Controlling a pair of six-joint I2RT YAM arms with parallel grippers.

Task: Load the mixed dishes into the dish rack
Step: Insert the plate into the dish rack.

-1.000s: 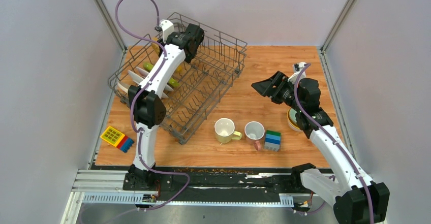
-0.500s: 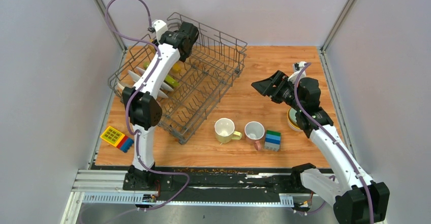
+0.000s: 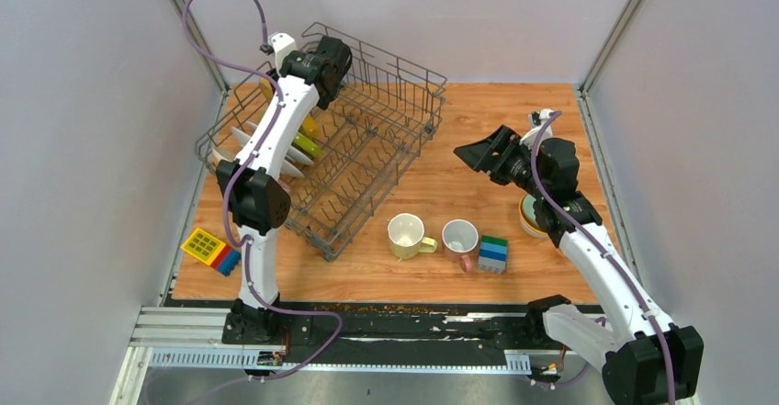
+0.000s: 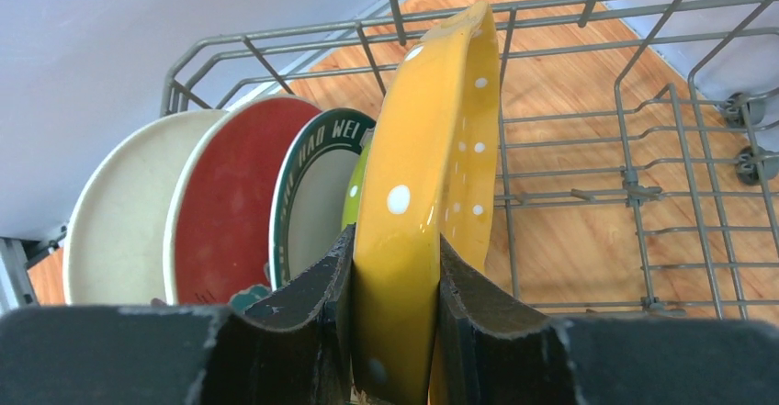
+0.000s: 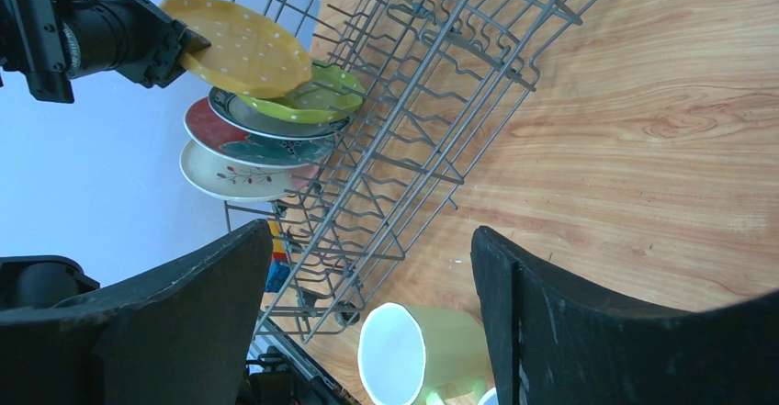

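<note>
My left gripper holds the yellow plate and should next carry it to the right in the top view, down beside the green plate (image 3: 327,121), where the rack's wires are empty.
My left gripper (image 4: 395,331) is shut on the rim of a yellow plate with white dots (image 4: 423,194), held on edge over the dish rack (image 3: 386,120). The right wrist view shows that plate (image 5: 243,47) just above the row standing in the rack. That row holds a cream plate (image 4: 119,212), a red plate (image 4: 225,203), a green-rimmed plate (image 4: 317,194) and a green plate (image 5: 312,102). My right gripper (image 3: 482,154) hangs open over the table, right of the rack. A pale yellow mug (image 3: 404,235) and a white pink-handled mug (image 3: 460,240) stand on the table.
Stacked green-blue toy blocks (image 3: 493,253) sit beside the pink-handled mug. More coloured blocks (image 3: 211,250) lie at the table's left front. A yellow-orange bowl (image 3: 528,217) is partly hidden under my right arm. Grey walls close in the table on three sides.
My left arm has shifted slightly left and up over the rack with the yellow plate, keeping it next to the standing plates. The right arm has stayed still.
</note>
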